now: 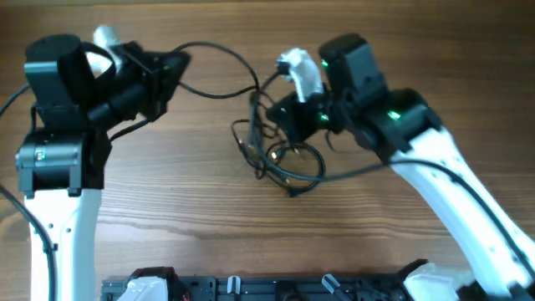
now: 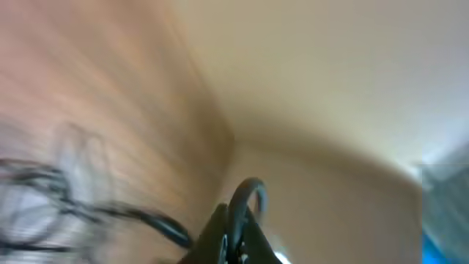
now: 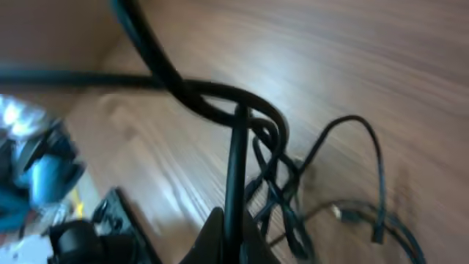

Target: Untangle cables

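Note:
The held piece of cable arcs slack into the tangle, so the left gripper will pull it down and away, to the left in the overhead view, and then let it go.
The cables are thin black cords knotted in a tangle at the table's middle. One strand runs up and left from the tangle to my left gripper, which is shut on it; in the left wrist view the cord sticks up between the shut fingers, with the blurred tangle at far left. My right gripper sits at the tangle's upper right edge and is shut on another cable, which rises between its fingers to a loop. More tangled cords and a small plug lie beyond.
The table is brown wood. A dark rack with robot parts lines the front edge. A thicker black wire trails along the right arm. A beige surface fills the right part of the left wrist view.

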You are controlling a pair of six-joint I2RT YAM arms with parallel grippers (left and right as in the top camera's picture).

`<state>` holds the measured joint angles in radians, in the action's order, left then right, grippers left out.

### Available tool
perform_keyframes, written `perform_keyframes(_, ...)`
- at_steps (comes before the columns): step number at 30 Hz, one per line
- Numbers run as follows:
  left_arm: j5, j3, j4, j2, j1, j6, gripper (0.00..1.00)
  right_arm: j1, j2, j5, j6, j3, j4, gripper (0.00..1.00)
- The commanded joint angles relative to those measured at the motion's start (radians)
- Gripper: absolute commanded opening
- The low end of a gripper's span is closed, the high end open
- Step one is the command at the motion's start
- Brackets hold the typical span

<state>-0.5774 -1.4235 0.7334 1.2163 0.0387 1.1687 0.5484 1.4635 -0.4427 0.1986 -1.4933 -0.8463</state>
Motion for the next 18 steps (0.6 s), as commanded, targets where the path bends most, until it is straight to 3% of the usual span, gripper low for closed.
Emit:
perform_keyframes(1,0.437,-0.002,0.182,0.004,0.067,-0.009,0.04,0.000,-0.107,0.492,0.235,-0.005,-0.140,0.04)
perform_keyframes(4,0.578,-0.002,0.290,0.026,0.101,-0.005,0.04,0.000,-0.127,0.752,0.396,-0.005,-0.243,0.04)
perform_keyframes(8,0.747,-0.002,0.348,0.064,0.117,-0.006,0.04,0.000,-0.155,0.753,0.370,-0.013,-0.151,0.04)
perform_keyframes(13,0.795,-0.002,0.403,0.166,0.117,-0.010,0.04,0.000,-0.255,0.743,0.272,-0.142,0.050,0.04)
perform_keyframes(18,0.795,-0.002,0.417,0.233,0.117,-0.010,0.04,0.000,-0.292,0.982,0.250,-0.197,0.060,0.04)
